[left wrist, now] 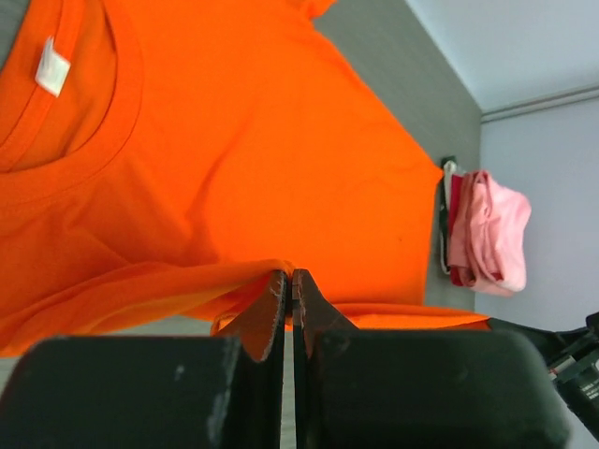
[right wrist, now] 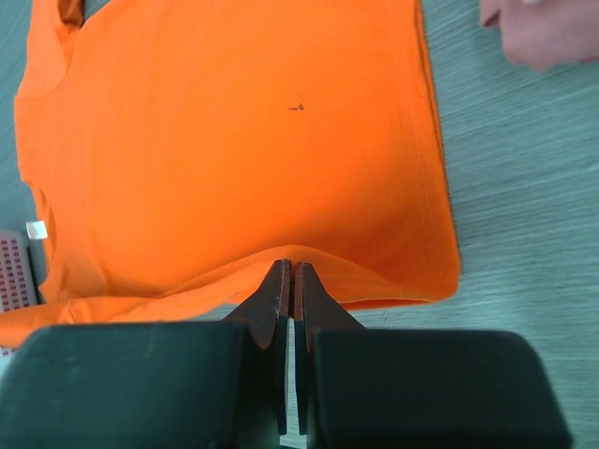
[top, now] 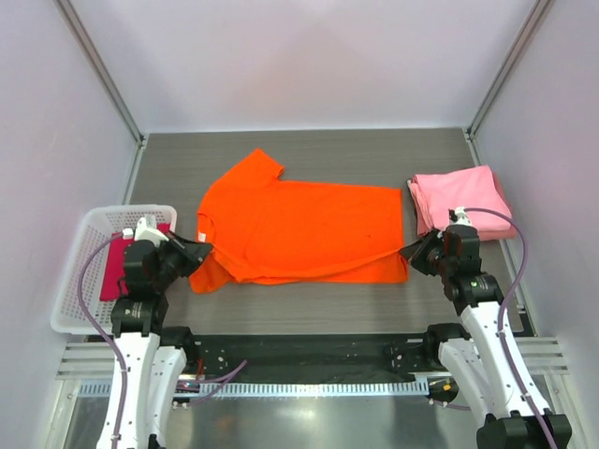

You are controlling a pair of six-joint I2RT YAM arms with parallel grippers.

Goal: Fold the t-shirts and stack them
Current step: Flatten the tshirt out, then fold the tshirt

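Note:
My right gripper moves the t-shirt's pinched edge outward next, lowers it onto the t-shirt's hem side below and releases it, since that side lies flat.
A bright orange t-shirt (top: 304, 229) lies spread across the middle of the table, collar to the left. My left gripper (top: 198, 251) is shut on its near edge by the left sleeve, and the cloth there is pinched up (left wrist: 288, 281). At the near right corner, my right gripper (top: 409, 253) is shut on the hem, which rises in a small fold (right wrist: 293, 271). A folded light pink t-shirt (top: 460, 198) sits at the right. A magenta-crimson t-shirt (top: 114, 267) lies in the basket.
A white lattice basket (top: 70, 281) stands at the left beside the left arm. Walls close in the table on the left, back and right. Bare grey tabletop (top: 318, 154) shows behind the orange shirt.

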